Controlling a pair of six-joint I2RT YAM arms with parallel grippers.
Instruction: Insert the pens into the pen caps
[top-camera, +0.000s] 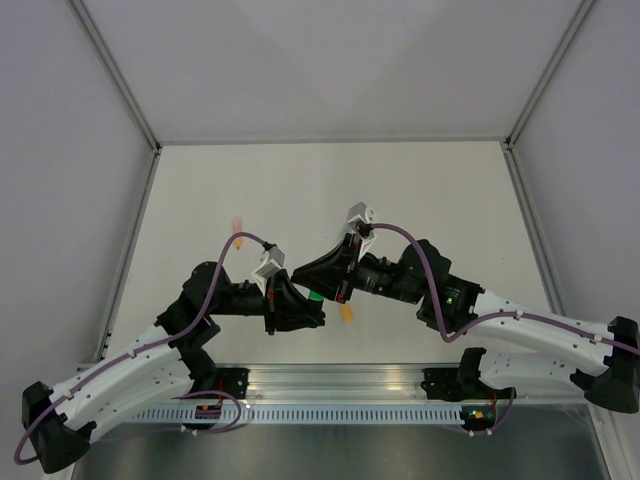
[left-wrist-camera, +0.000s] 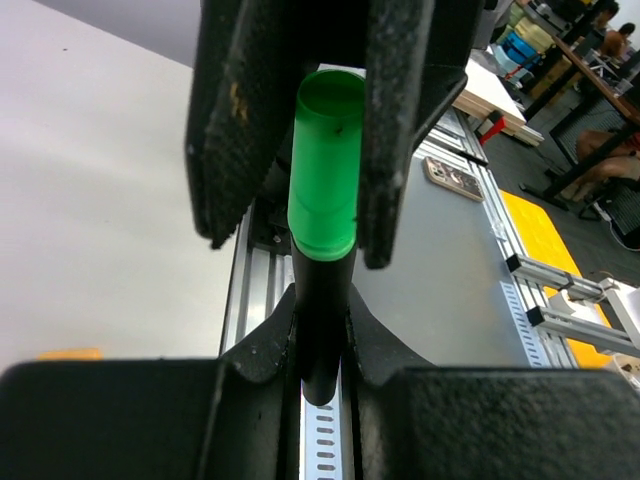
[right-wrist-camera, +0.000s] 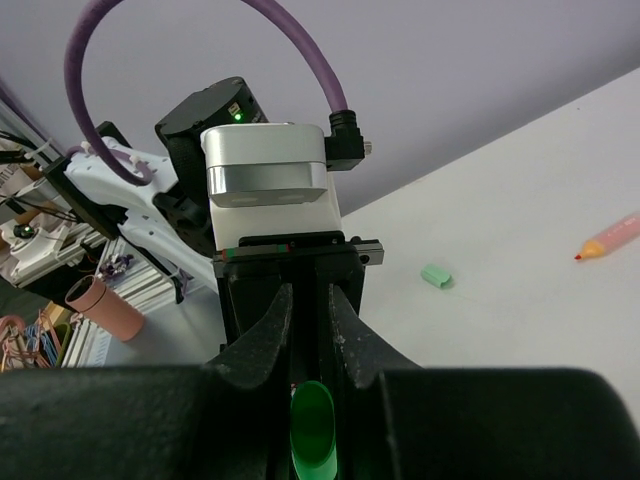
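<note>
My left gripper should next tilt down, lower to the bare tabletop beneath and release the pen, as the green cap is on the end of the black pen.
My left gripper is shut on the black pen, which stands up out of its jaws. The bright green pen cap sits on the pen's far end, in line with the barrel. My right gripper is shut on the green cap, its fingers on either side of it. In the top view both grippers meet over the table's near middle, at the green cap. The pale pink-orange pen lies far left on the table. The orange-yellow cap lies just right of the grippers.
A small pale green piece lies on the white table, with the pink-orange pen beyond it. An aluminium rail runs along the table's near edge, between the arm bases. Grey walls close in the table's left, far and right sides.
</note>
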